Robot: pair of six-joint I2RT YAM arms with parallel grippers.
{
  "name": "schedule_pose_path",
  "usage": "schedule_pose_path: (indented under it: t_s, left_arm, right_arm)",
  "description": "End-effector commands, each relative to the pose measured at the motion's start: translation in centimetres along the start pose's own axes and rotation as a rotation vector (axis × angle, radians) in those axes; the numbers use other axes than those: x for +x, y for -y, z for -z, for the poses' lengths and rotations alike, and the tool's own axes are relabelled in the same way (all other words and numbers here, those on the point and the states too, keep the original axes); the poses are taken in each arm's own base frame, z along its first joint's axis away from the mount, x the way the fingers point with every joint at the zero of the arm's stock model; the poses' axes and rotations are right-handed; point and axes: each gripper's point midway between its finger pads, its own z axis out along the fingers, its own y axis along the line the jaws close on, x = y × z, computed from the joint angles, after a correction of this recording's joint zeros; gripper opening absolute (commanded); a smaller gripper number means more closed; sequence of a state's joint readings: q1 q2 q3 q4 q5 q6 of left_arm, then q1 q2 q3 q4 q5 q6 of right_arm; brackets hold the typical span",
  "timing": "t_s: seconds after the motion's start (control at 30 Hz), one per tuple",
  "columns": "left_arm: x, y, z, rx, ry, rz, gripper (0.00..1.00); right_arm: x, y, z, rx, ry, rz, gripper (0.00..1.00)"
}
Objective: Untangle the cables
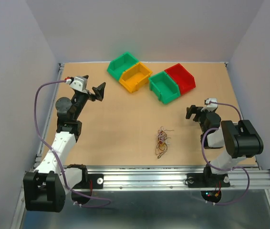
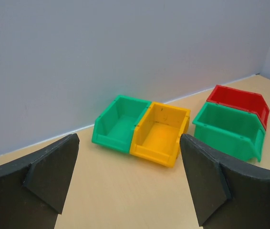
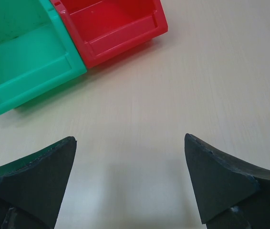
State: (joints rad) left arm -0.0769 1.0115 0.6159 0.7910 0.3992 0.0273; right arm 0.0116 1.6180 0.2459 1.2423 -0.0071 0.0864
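Observation:
I should bring my left gripper back, down and to the right in the top view onto the tangle's far half (image 1: 162, 136) and close where the cables bunch together.
The cables (image 1: 162, 141) lie as one small tangle of thin red, yellow, white and dark strands on the wooden table, near its front edge between the two arms. They show in neither wrist view. My left gripper (image 1: 99, 90) is open and empty, raised at the back left, far from the tangle; in its wrist view (image 2: 128, 162) the jaws stand wide apart over bare wood. My right gripper (image 1: 192, 112) is open and empty, to the right of and behind the tangle; its wrist view (image 3: 130, 164) shows only bare table between the jaws.
Four small bins stand in a row at the back: green bin (image 1: 122, 65), yellow bin (image 1: 135, 77), second green bin (image 1: 164, 87), red bin (image 1: 181, 78). They also show in the left wrist view (image 2: 161, 131). Grey walls enclose the table.

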Motion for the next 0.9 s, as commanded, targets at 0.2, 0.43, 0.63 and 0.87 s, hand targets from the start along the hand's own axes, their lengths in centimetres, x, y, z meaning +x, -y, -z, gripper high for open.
schedule_pose_path:
  t_s: [0.2, 0.43, 0.63, 0.87]
  left_arm:
    - [0.0, 3.0, -1.6, 0.209, -0.021, 0.003, 0.99]
    - [3.0, 2.6, -4.1, 0.249, -0.152, 0.058, 0.99]
    - [4.1, 9.6, -3.4, 0.508, -0.199, 0.015, 0.99]
    - [11.6, 18.7, -2.7, 0.698, -0.436, -0.157, 0.99]
  right_arm:
    - [-1.8, 0.3, 0.0, 0.012, 0.07, 0.0, 1.0]
    - [-1.8, 0.3, -0.1, 0.012, 0.069, 0.0, 1.0]
    - [-2.6, -0.4, 0.2, -0.01, 0.086, 0.057, 1.0]
    - [-5.9, -1.0, 0.3, 0.123, 0.001, -0.093, 1.0]
